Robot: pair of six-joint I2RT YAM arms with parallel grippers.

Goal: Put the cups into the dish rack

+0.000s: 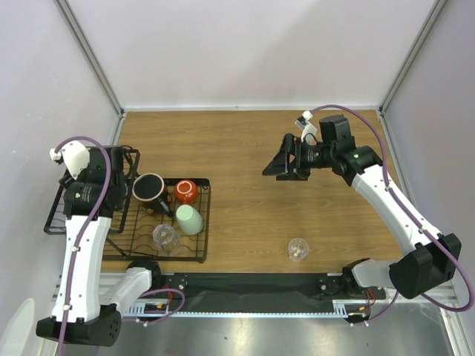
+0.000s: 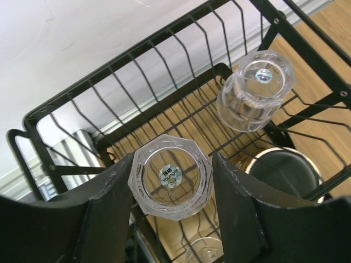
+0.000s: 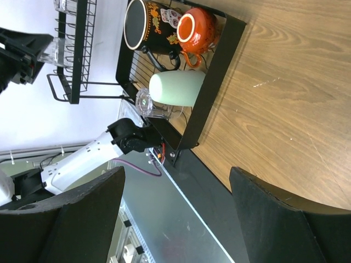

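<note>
I will lower my left gripper toward the bare wires beside the other tumbler in the basket and let go of the one it holds, because that free spot is below the gripper.
The black wire dish rack (image 1: 205, 221) sits at the table's near left, with its taller basket (image 2: 82, 87) at the left end. My left gripper (image 2: 174, 160) is over the basket, shut on a clear octagonal tumbler (image 2: 170, 176) held bottom-up. Another clear tumbler (image 2: 256, 90) lies in the basket. On the flat grid are a dark mug (image 1: 149, 188), an orange-red cup (image 1: 185, 191), a mint-green cup (image 1: 189, 219) standing upside down and a clear tumbler (image 1: 165, 237). One clear tumbler (image 1: 298, 249) stands on the table at near right. My right gripper (image 1: 278, 165) is open and empty above the table's middle.
The wooden table (image 1: 245, 141) has white walls behind and at both sides. A black strip (image 1: 252, 283) with the arm bases runs along the near edge. In the right wrist view the rack (image 3: 216, 71) lies far beyond the open fingers (image 3: 263, 213).
</note>
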